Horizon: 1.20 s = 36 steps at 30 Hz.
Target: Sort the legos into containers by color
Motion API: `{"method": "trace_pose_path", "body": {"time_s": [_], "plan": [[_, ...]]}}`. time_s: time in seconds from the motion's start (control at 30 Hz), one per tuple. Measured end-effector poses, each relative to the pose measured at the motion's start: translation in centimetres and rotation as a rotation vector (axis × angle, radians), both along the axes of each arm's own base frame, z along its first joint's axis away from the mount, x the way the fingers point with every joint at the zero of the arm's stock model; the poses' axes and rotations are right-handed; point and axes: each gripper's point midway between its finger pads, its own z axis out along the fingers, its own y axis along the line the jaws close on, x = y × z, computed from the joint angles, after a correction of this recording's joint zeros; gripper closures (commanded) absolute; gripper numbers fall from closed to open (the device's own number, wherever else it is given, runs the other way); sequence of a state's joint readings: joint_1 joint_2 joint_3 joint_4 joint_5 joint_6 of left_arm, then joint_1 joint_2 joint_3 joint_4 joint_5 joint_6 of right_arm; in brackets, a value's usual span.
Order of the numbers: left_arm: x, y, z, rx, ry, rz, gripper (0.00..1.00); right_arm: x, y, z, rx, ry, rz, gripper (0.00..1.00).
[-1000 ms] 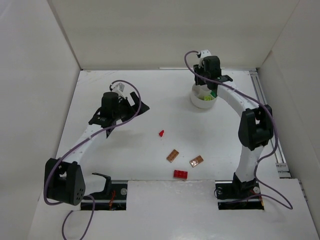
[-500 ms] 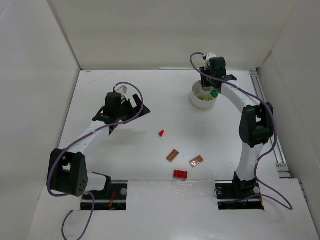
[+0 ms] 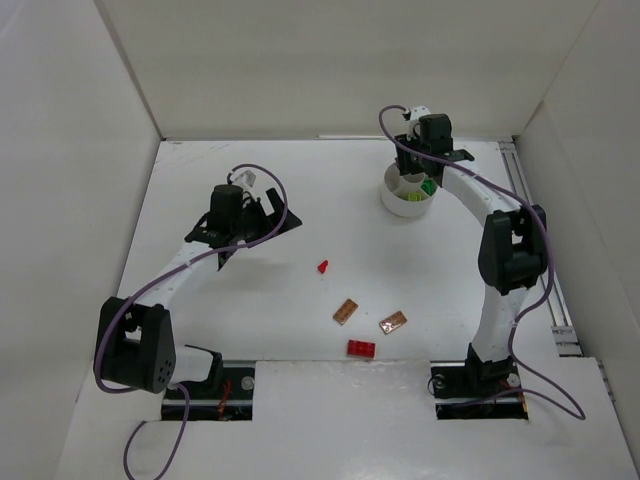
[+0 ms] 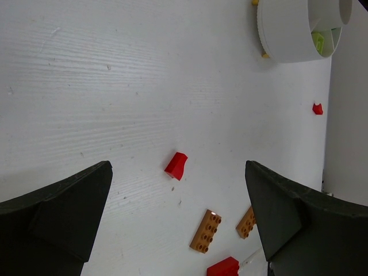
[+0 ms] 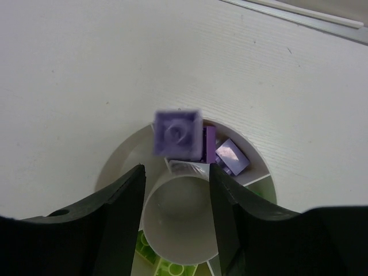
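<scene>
The left gripper swings back and lowers astride the free long sides of the orange-brown lego nearest the small red lego next, since that lego lies below and back.
The round white dish (image 3: 392, 205) of containers stands at the back right. My right gripper (image 3: 428, 148) hovers over it, open. In the right wrist view a purple lego (image 5: 177, 133) shows blurred and free, just beyond my right gripper (image 5: 177, 168), above the wedge with two other purple legos (image 5: 230, 155). Lime legos (image 5: 152, 256) lie in a nearer wedge. On the table lie a small red lego (image 3: 323, 267), two orange-brown legos (image 3: 346, 311) (image 3: 393, 322) and a red brick (image 3: 361, 348). My left gripper (image 3: 275, 215) is wide open and empty, left of the small red lego (image 4: 176, 165).
White walls close the table on the left, back and right. A metal rail (image 3: 520, 190) runs along the right side. Another small red piece (image 4: 317, 108) lies in front of the dish (image 4: 284, 34) in the left wrist view. Both arm bases sit at the near edge.
My right gripper shifted slightly right over the dish and its jaws widened, letting the purple lego go. The left arm came down a little, then held still.
</scene>
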<state>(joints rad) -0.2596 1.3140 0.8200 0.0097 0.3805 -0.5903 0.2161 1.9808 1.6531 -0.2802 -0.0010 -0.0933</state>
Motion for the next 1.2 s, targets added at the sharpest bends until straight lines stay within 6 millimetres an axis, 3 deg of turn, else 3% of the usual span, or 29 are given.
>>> {"method": "trace_pose_path", "body": {"time_s": [0.4, 0.57, 0.63, 0.7, 0.73, 0.77, 0.8, 0.97, 1.1, 1.13, 1.2], "plan": [[0.0, -0.1, 0.0, -0.002, 0.001, -0.003, 0.0, -0.1, 0.1, 0.3, 0.006, -0.003, 0.0, 0.41], [-0.1, -0.1, 0.0, -0.002, 0.001, -0.004, 0.0, -0.8, 0.0, 2.8, 0.018, -0.046, 0.004, 0.41], [-0.1, -0.3, 0.0, -0.002, 0.001, -0.009, 0.0, -1.5, -0.1, 4.3, 0.025, -0.072, 0.007, 0.39], [-0.3, -0.6, -0.1, 0.004, 0.0, -0.015, 0.0, -2.4, -0.1, 5.8, 0.037, -0.099, 0.011, 0.29], [-0.5, -0.9, -0.2, 0.01, 0.002, -0.022, 0.0, -3.0, -0.1, 6.6, 0.042, -0.113, 0.009, 0.26], [-0.8, -1.3, -0.3, 0.018, 0.003, -0.032, 0.0, -3.7, -0.2, 7.2, 0.043, -0.124, 0.004, 0.09], [-1.2, -1.8, -0.4, 0.027, 0.007, -0.046, 0.0, -4.5, -0.1, 7.8, 0.051, -0.137, -0.003, 0.0], [-3.6, -3.9, -1.8, 0.1, 0.04, -0.1, 0.0, -10.9, 0.7, 9.2, 0.126, -0.165, -0.034, 0.0], [-6.7, -6.3, -2.6, 0.195, 0.032, -0.161, 0.0, -16.4, 0.4, 8.3, 0.19, -0.152, -0.065, 0.0], [-7.7, -7.1, -2.7, 0.221, 0.023, -0.184, 0.06, -17.5, 0.3, 8.0, 0.203, -0.145, -0.074, 0.0], [-9.8, -8.7, -3.0, 0.266, 0.003, -0.246, 0.1, -19.4, -0.1, 7.5, 0.226, -0.143, -0.088, 0.0]]}}
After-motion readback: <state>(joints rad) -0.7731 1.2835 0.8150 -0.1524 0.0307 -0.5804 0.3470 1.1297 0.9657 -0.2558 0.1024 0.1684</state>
